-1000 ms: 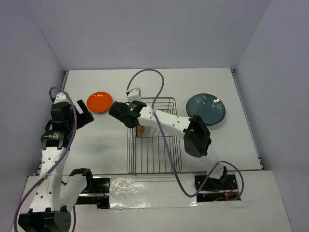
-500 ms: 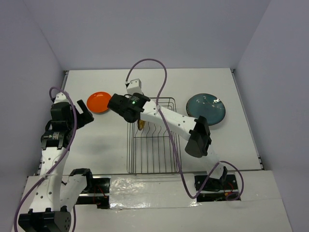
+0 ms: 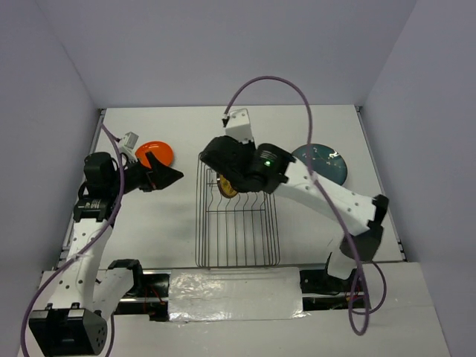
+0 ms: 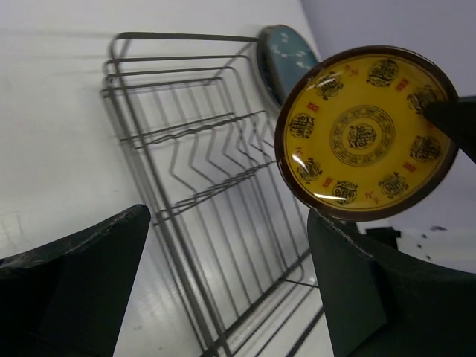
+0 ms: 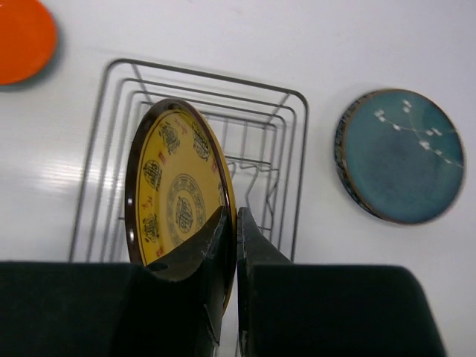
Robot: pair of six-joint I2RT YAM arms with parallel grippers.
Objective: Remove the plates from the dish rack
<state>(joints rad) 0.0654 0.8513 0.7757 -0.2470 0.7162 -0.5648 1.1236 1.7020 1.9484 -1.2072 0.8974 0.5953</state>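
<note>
My right gripper holds the plate's opposite side. Next, my left gripper needs to move onto the yellow-amber plate's free rim [image 3: 219, 184] [image 4: 280, 143], which hangs to its right in the top view.
My right gripper [image 5: 232, 223] is shut on the rim of the yellow-amber plate [image 5: 175, 186] and holds it on edge above the wire dish rack [image 5: 111, 126]. In the top view the plate [image 3: 226, 187] hangs over the rack's far end [image 3: 236, 230]. In the left wrist view the plate [image 4: 364, 134] floats clear of the rack [image 4: 201, 186]. My left gripper [image 3: 165, 176] is open and empty, left of the rack. The orange-red plate [image 3: 155, 153] lies flat by the left gripper. The dark teal plate [image 3: 327, 165] lies flat right of the rack. No other plates show.
The rack's tines [image 4: 223, 160] stand bare. White walls close the table on three sides. The right arm's purple cable [image 3: 268, 82] loops over the back of the table.
My right gripper has lifted the yellow plate up out of the rack and the arm has swung right. My left gripper has turned toward the rack.
</note>
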